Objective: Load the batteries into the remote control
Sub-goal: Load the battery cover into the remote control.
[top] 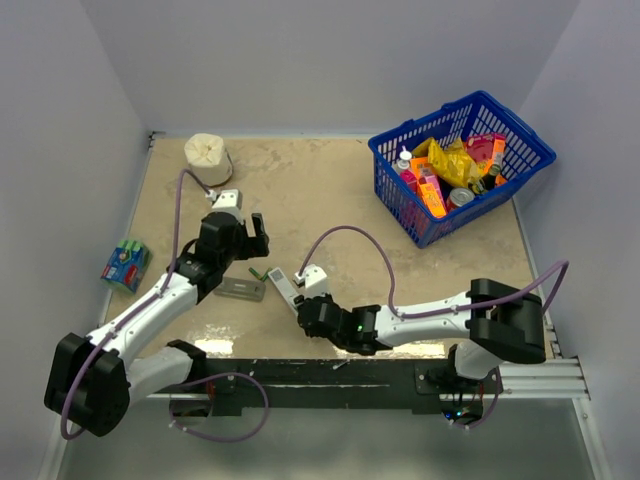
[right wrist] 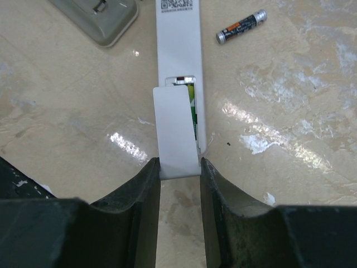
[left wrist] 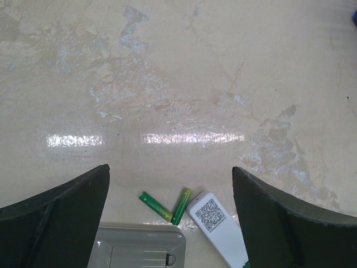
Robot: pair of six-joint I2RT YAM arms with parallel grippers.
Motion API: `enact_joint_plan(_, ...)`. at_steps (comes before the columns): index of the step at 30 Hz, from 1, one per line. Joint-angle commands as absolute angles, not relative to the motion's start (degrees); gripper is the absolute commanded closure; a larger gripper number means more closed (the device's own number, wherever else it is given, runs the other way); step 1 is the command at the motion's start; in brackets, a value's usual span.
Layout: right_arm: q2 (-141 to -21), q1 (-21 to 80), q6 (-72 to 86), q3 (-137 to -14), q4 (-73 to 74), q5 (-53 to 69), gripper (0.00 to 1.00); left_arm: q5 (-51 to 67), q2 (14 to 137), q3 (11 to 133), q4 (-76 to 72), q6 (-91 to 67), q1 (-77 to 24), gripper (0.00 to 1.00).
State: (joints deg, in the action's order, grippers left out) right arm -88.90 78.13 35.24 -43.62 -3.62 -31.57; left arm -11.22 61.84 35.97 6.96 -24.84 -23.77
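Note:
My right gripper should next lower the crooked cover, square with the remote, onto the remote's open compartment (right wrist: 192,105) and let go of it. The compartment's green battery is showing beside the cover.
The white remote control (right wrist: 178,50) lies back up on the table, a QR label at its far end. Its white back cover (right wrist: 175,131) sits slightly askew over the open compartment, where a green battery (right wrist: 192,109) shows. My right gripper (right wrist: 179,167) is shut on the cover's near end. A dark battery (right wrist: 241,26) lies to the right of the remote. Two green batteries (left wrist: 155,206) (left wrist: 182,206) lie in a V beside the remote's QR end (left wrist: 215,220). My left gripper (left wrist: 170,170) hovers open and empty above them. From above, the remote (top: 279,279) lies between the left gripper (top: 245,245) and the right gripper (top: 300,303).
A flat grey device (left wrist: 139,248) with a hatch lies left of the remote. A green, blue and red pack sits at the left edge. A roll of toilet paper (top: 207,152) stands at the back left. A blue basket (top: 530,140) of groceries is at the back right.

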Motion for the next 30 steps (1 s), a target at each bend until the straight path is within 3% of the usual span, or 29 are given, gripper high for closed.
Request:
enact_joint_plan(1,-89.8,79.1,41.0,-46.3,1.5,-36.2,0.91,-13.7,60.8,35.9,3.2,-22.8,-24.5,0.06)
enact_joint_plan(30,-94.3,80.2,38.4,-49.1,-1.4,-38.2,0.83,-17.5,61.3,35.9,4.0,-23.5,-26.6,0.06)
